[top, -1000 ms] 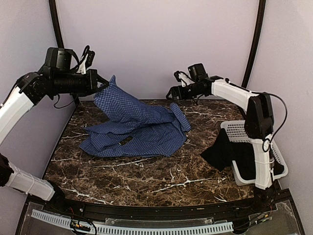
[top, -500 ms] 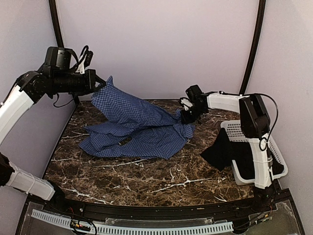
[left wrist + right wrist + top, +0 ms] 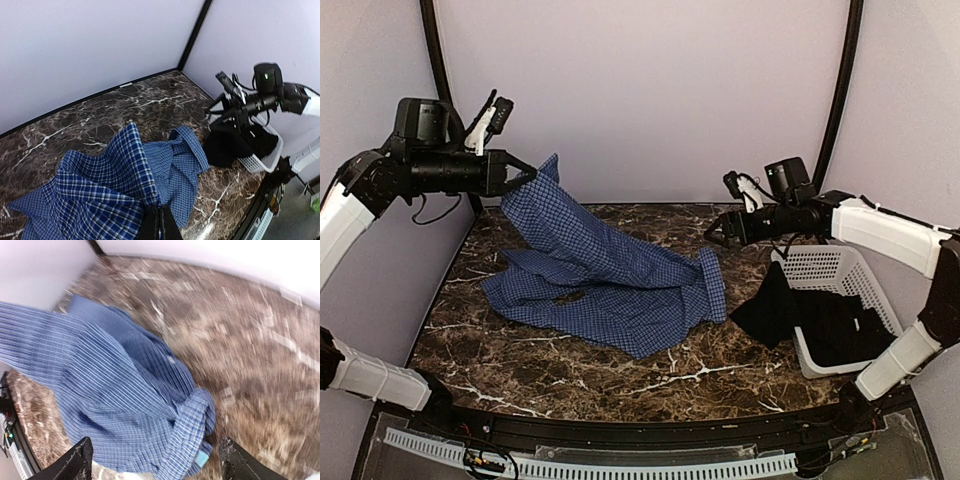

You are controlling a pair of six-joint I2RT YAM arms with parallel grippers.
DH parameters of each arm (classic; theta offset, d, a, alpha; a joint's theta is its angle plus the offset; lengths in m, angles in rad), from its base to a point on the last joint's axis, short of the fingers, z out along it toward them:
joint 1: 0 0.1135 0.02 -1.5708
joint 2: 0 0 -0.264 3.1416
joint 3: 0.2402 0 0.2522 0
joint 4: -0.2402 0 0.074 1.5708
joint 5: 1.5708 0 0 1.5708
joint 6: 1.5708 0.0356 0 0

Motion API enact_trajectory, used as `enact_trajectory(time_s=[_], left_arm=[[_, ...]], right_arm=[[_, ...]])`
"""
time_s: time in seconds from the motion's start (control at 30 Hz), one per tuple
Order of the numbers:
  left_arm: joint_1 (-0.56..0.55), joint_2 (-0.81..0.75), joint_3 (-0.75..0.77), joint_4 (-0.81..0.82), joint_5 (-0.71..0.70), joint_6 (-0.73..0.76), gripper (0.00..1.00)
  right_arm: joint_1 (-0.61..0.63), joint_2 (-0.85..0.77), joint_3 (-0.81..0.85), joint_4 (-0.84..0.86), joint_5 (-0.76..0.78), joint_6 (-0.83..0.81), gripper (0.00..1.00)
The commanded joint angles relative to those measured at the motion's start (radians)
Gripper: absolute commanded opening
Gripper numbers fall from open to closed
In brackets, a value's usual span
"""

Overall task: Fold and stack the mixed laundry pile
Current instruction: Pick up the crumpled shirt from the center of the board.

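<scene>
My right gripper should next go left in the top view onto the shirt's sloping far edge, as the shirt's raised corner holds it off the table.
The blue-and-white checked shirt (image 3: 610, 280) lies spread across the middle of the marble table, with one corner lifted at the back left. My left gripper (image 3: 525, 175) is shut on that raised corner; in the left wrist view its closed fingers (image 3: 161, 227) pinch the cloth (image 3: 107, 190). My right gripper (image 3: 717, 229) is open and empty above the table, just right of the shirt's right end (image 3: 150, 405). The black garment (image 3: 790, 305) hangs out of the white basket (image 3: 840, 265) at the right.
The white perforated basket (image 3: 260, 159) stands upright at the table's right edge, its opening facing up. Dark marble table top (image 3: 650, 370) runs bare along the front. Walls close in at the back and both sides.
My right gripper has let go of the shirt's right end and pulled back to the right and up. The shirt's right end has dropped onto the table. My left gripper moved slightly left.
</scene>
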Motion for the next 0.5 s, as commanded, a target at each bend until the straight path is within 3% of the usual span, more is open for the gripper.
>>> enact_trajectory(time_s=[0.0, 0.1, 0.23, 0.47], left_arm=[[-0.051, -0.044, -0.046, 0.049, 0.227, 0.209, 0.0], [-0.068, -0.096, -0.083, 0.063, 0.308, 0.307, 0.0], [-0.073, -0.141, -0.094, 0.015, 0.401, 0.405, 0.0], [-0.073, -0.199, -0.111, -0.035, 0.508, 0.481, 0.0]], right_arm=[[0.023, -0.082, -0.008, 0.227, -0.221, -0.149, 0.83], [0.061, -0.046, 0.027, 0.266, -0.363, -0.242, 0.82], [0.119, 0.069, 0.155, 0.164, -0.469, -0.376, 0.81], [0.252, 0.2, 0.299, 0.099, -0.437, -0.537, 0.81]])
